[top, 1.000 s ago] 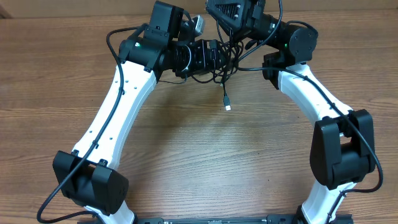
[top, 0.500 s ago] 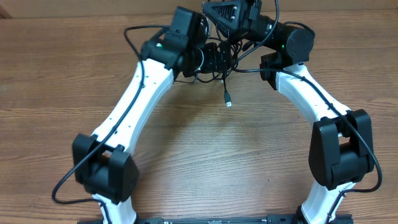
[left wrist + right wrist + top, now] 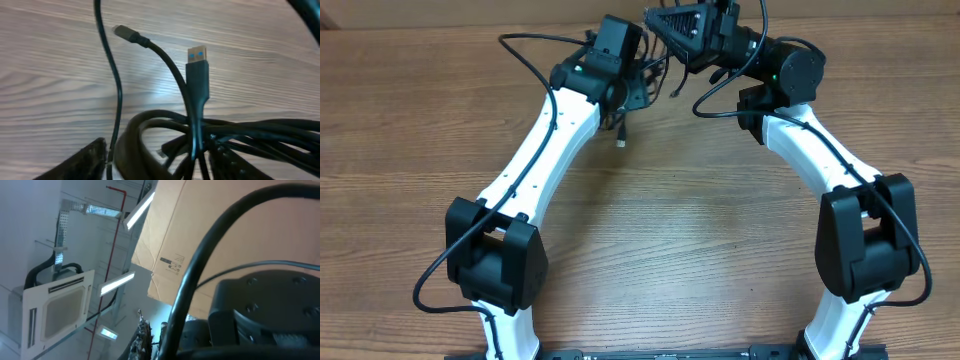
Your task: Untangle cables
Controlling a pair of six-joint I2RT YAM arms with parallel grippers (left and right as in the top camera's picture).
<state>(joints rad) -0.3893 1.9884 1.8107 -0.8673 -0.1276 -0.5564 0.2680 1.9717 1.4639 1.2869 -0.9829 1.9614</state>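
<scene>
Next, my right gripper tilts down from the ceiling to face the cable bundle [image 3: 649,74] and releases the cables, because my left gripper is closing around that bundle.
A knot of thin black cables [image 3: 661,72] hangs between my two grippers at the far middle of the table. My left gripper [image 3: 638,90] is closed around the bundle. In the left wrist view the cables [image 3: 150,122] fill the gap of the left gripper [image 3: 162,152]. A plug with a blue insert [image 3: 198,56] sticks up and a small plug [image 3: 126,34] points left. One silver-tipped end [image 3: 621,143] dangles below the left gripper. My right gripper [image 3: 656,20] is raised and shut, with cords running up to its tip. It points at the ceiling [image 3: 150,332].
The wooden table [image 3: 670,250] stretches toward the front between both white arms. The right arm's own thick black wire [image 3: 200,265] crosses the right wrist view. A cardboard panel [image 3: 200,215] and a ceiling unit [image 3: 60,305] show behind it.
My left gripper swung toward the right gripper, then pulled back left while its jaws narrowed on the bundle. The dangling plug end shifted left and further back with it. The right arm hardly moved.
</scene>
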